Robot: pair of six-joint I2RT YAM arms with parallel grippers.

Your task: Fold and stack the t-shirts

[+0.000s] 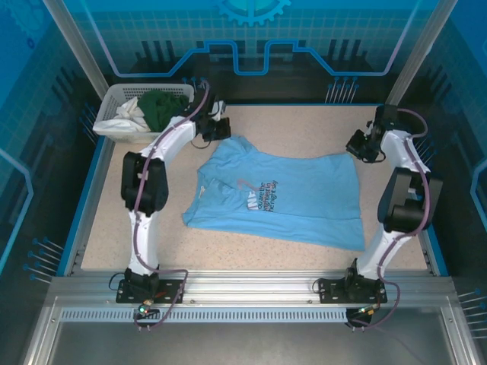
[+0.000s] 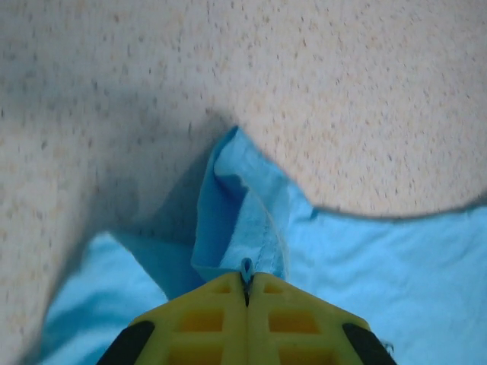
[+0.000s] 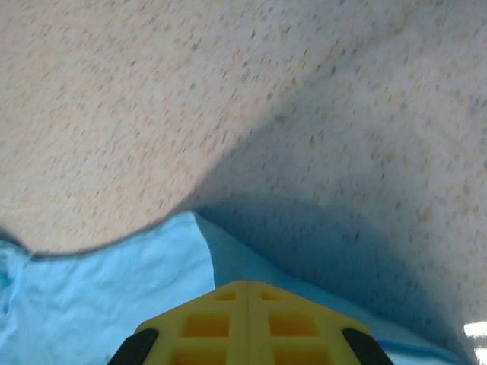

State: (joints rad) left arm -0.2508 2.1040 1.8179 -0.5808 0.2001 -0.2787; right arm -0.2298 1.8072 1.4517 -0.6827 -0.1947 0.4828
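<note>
The t-shirt's fold is raised. Next, my left gripper should move back over the neck end (image 1: 205,182) and let go of the fold.
The light blue t-shirt (image 1: 297,198) lies spread on the speckled table, print side up, its neck end to the left. My left gripper (image 1: 226,133) is at its far left corner. In the left wrist view, the left gripper (image 2: 246,274) is shut on a raised fold of the blue cloth (image 2: 236,205). My right gripper (image 1: 356,146) is at the shirt's far right corner. Seen from the right wrist, that gripper (image 3: 248,286) is shut, with the blue cloth (image 3: 99,296) rising up under its jaws. A dark green garment (image 1: 161,106) and a white garment (image 1: 131,112) lie in a basket.
The white slatted basket (image 1: 114,103) stands at the table's far left corner, just behind the left arm. Bare table (image 1: 304,125) runs along the far edge between the two grippers and in front of the shirt. Blue walls enclose the table.
</note>
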